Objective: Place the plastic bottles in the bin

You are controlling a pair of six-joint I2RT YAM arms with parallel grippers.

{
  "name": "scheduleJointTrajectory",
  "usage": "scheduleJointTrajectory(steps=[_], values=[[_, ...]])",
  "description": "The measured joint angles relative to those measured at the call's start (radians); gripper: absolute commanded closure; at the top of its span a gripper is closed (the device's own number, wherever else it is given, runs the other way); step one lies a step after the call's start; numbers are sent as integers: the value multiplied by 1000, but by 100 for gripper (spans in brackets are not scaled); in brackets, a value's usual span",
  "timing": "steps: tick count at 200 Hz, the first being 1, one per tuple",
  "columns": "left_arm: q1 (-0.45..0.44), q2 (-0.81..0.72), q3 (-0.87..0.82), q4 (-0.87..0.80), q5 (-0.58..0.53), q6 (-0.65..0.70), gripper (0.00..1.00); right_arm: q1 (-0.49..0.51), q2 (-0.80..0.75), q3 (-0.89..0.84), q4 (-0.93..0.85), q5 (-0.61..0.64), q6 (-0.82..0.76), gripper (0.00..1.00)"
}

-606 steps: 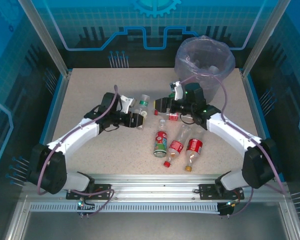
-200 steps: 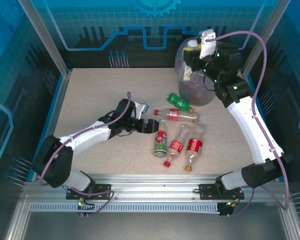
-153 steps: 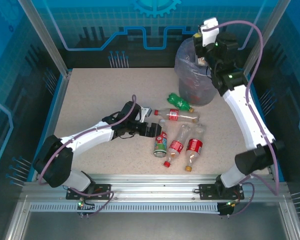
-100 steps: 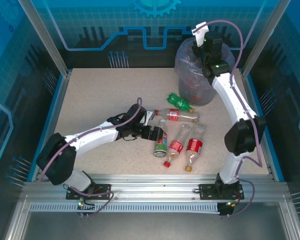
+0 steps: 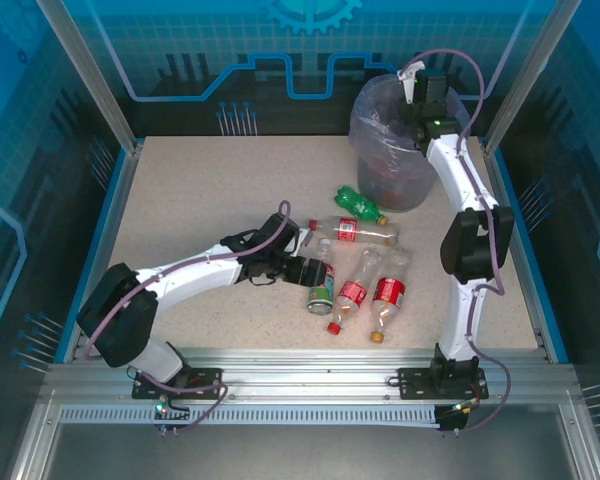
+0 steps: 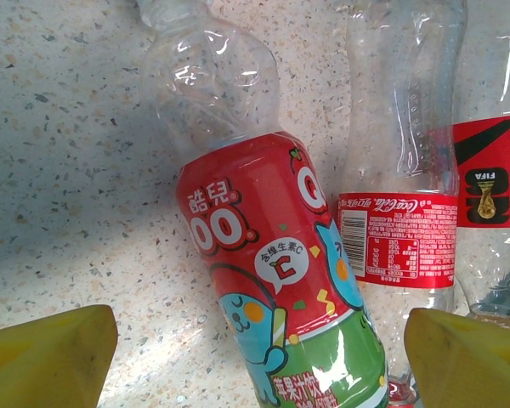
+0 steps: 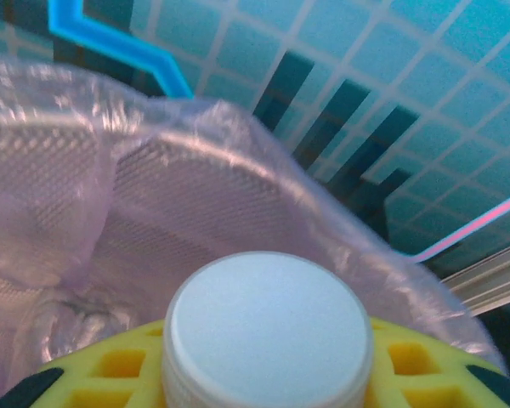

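Note:
My right gripper releases the white-capped bottle over the bin's opening next, since the lavender bag (image 7: 153,195) already surrounds the bottle.
My left gripper (image 5: 315,272) stands open astride a clear bottle with a red and green cartoon label (image 6: 272,255), which lies on the table. Its yellow fingers (image 6: 51,353) flank the bottle with a gap on the left side. Two red-labelled bottles (image 5: 351,294) (image 5: 387,292) lie just right of it. Another red-labelled bottle (image 5: 350,229) and a green one (image 5: 358,205) lie nearer the bin (image 5: 380,150). My right gripper (image 5: 417,110) is up over the bin's far right rim, shut on a bottle whose white cap (image 7: 268,327) shows above the lavender bag (image 7: 153,195).
Blue walls and aluminium posts (image 5: 520,70) enclose the speckled table (image 5: 200,190). The bin stands at the back right corner. The table's left half is bare. A metal rail (image 5: 300,365) runs along the near edge.
My left gripper slid right onto the cartoon-label bottle and its jaws widened. My right arm swung up and straightened over the bin with the white-capped bottle still in its grip.

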Motion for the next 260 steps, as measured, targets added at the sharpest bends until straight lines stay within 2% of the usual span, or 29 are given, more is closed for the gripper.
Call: scheduleJointTrajectory(steps=[14, 58, 81, 91, 149, 184, 229, 260], values=[[-2, 10, 3, 1, 0, 0, 11, -2, 20, 10, -15, -16, 11, 83], [-2, 20, 4, 5, 9, -1, 10, -10, 46, 50, -64, -60, 46, 61], [-3, 35, 8, 4, 9, -1, 9, -16, 46, 75, -95, -78, 63, 42], [-4, 46, 10, 3, 8, 0, 8, -18, 46, 90, -112, -86, 78, 36], [-12, 75, 30, 3, 19, 0, 4, -23, 24, 143, -169, -136, 114, 27], [-17, 85, 41, -5, 25, 0, 1, -23, -69, 123, -206, -184, 163, 22], [-40, 85, 58, -58, 26, 0, 1, -23, -385, -137, -192, -278, 278, 13], [-60, 88, 58, -82, 25, -19, 1, -16, -572, -359, -177, -338, 363, 12]])
